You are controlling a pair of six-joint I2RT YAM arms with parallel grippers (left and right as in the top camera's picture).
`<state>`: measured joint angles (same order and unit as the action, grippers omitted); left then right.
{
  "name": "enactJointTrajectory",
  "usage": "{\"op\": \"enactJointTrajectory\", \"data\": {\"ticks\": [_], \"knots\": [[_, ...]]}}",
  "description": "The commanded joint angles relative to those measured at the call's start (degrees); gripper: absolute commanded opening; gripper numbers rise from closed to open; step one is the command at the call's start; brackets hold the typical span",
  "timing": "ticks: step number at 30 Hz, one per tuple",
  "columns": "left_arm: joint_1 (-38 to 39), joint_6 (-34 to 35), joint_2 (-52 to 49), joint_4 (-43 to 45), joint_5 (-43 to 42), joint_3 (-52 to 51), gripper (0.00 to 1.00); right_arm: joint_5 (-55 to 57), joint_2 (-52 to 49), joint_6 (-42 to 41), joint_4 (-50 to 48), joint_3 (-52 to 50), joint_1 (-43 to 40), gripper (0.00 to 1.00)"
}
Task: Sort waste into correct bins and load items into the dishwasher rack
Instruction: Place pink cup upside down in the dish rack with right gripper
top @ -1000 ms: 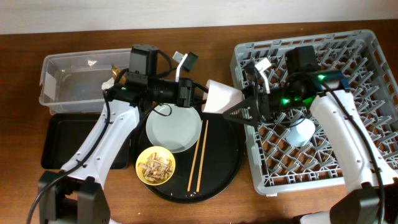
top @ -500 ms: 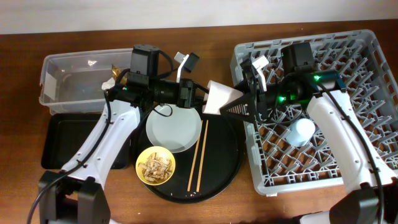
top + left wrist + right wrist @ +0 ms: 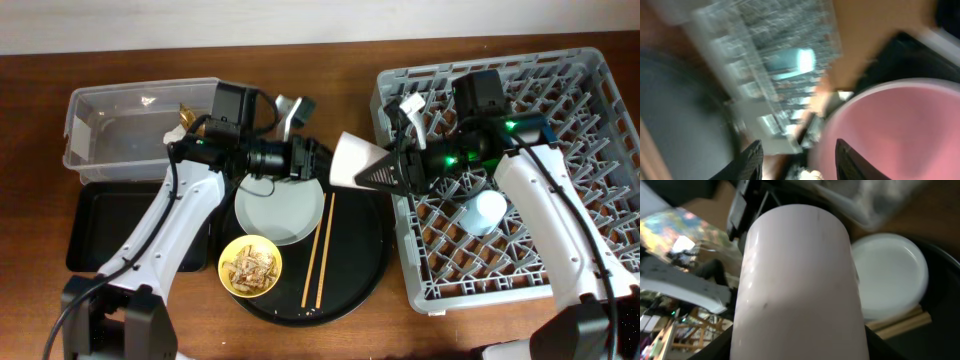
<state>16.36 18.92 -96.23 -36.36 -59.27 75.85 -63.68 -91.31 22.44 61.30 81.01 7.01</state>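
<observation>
My right gripper swings over, lowers and releases next, since rack slots by the light blue cup [image 3: 487, 211] stand free below, to its right in the overhead view.
My right gripper [image 3: 388, 172] is shut on the pink cup [image 3: 356, 160] and holds it on its side above the gap between the round tray and the dishwasher rack [image 3: 560, 250]. In the right wrist view the cup [image 3: 797, 275] fills the frame between the fingers. My left gripper [image 3: 318, 160] is open, just left of the cup's mouth; its wrist view shows the pink cup's inside [image 3: 890, 130] past the spread fingers [image 3: 751, 161]. The light blue cup [image 3: 487, 211] lies in the rack. The grey plate [image 3: 280, 208], yellow bowl of scraps [image 3: 250, 265] and chopsticks [image 3: 319, 250] sit on the round tray.
The clear tub [image 3: 110, 130] at back left holds the brown-gold wrapper [image 3: 186, 114]. The shallow black tray [image 3: 105, 228] lies in front of it. The large round black tray [image 3: 365, 265] sits between the arms. The white tissue is in the clear tub.
My left gripper has let go of the pink cup and moved down. My right gripper keeps the cup and has shifted it slightly right, toward the rack.
</observation>
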Motion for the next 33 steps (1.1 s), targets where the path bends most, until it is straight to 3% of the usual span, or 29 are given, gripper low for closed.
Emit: {"op": "enactJointTrajectory", "data": {"ticks": [1, 4, 7, 9, 16, 33], "knots": [[-3.41, -7.15, 0.42, -7.13, 19.19, 0.15, 0.46, 12.66, 1.84, -0.87, 4.90, 0.72, -4.68, 0.49], [-7.08, -9.51, 2.51, -12.92, 27.61, 0.15, 0.46, 21.05, 3.43, -0.96, 12.15, 1.81, -10.43, 0.48], [-12.02, -9.66, 7.23, -17.09, 37.79, 0.15, 0.46, 35.43, 3.85, -7.69, 21.27, 5.20, -17.73, 0.44], [-13.86, -9.66, 9.42, -17.99, 40.00, 0.15, 0.46, 39.26, 3.85, -11.26, 23.32, 6.45, -20.22, 0.43], [-16.28, -9.66, 13.88, -19.98, 43.23, 0.15, 0.47, 54.45, 3.85, -21.49, 26.36, 10.19, -24.70, 0.43], [-16.26, -9.60, 13.86, -20.85, 43.21, 0.15, 0.47, 61.86, 2.27, -25.92, 22.99, 12.59, -24.70, 0.42]]}}
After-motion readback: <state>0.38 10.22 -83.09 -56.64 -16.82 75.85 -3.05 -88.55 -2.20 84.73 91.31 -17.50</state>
